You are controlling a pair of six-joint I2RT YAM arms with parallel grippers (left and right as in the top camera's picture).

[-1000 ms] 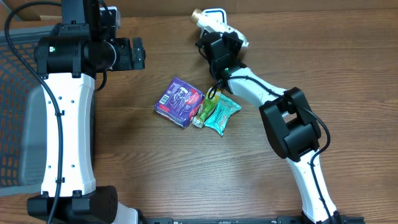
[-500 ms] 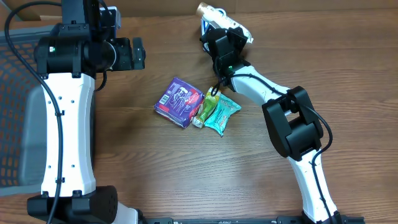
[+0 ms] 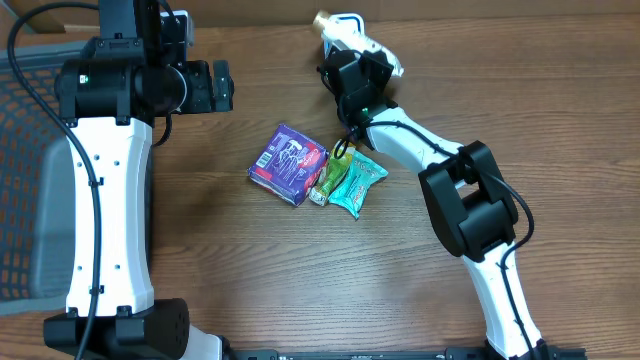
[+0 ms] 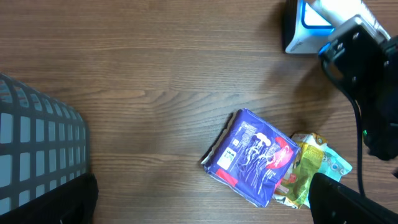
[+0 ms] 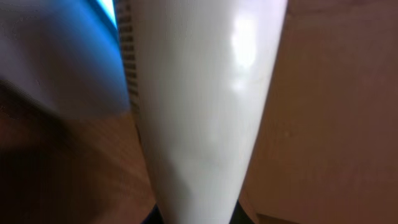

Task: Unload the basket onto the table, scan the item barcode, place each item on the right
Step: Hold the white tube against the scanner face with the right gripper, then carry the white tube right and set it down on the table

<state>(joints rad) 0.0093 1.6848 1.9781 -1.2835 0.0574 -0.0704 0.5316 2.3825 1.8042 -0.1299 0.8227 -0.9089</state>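
Note:
I should next carry the white tube with my right gripper away from the packets to bare wood below and to its right in the overhead view, then lower it and let go.
My right gripper (image 3: pixel 352 62) is shut on a white tube, held over the barcode scanner (image 3: pixel 346 31) at the table's far edge. That tube (image 5: pixel 205 93) fills the right wrist view, with the jaws (image 5: pixel 199 218) dark at either side of its base. A purple packet (image 3: pixel 288 163) lies flat mid-table, with a green packet (image 3: pixel 330 180) and a teal packet (image 3: pixel 357 183) tucked against its right side. My left gripper (image 3: pixel 222 87) hangs open to the upper left, holding nothing. Its wrist view shows the purple packet (image 4: pixel 255 155), the green packet (image 4: pixel 305 167) and the scanner (image 4: pixel 311 18).
A grey mesh basket (image 3: pixel 28 130) stands at the table's left side and shows in the left wrist view as the basket (image 4: pixel 37 146). The right arm (image 3: pixel 470 200) stretches from the front right across to the scanner. Bare wood lies in front of the packets.
The right gripper swung the white tube slightly right and then back. The packets and the left arm stayed still.

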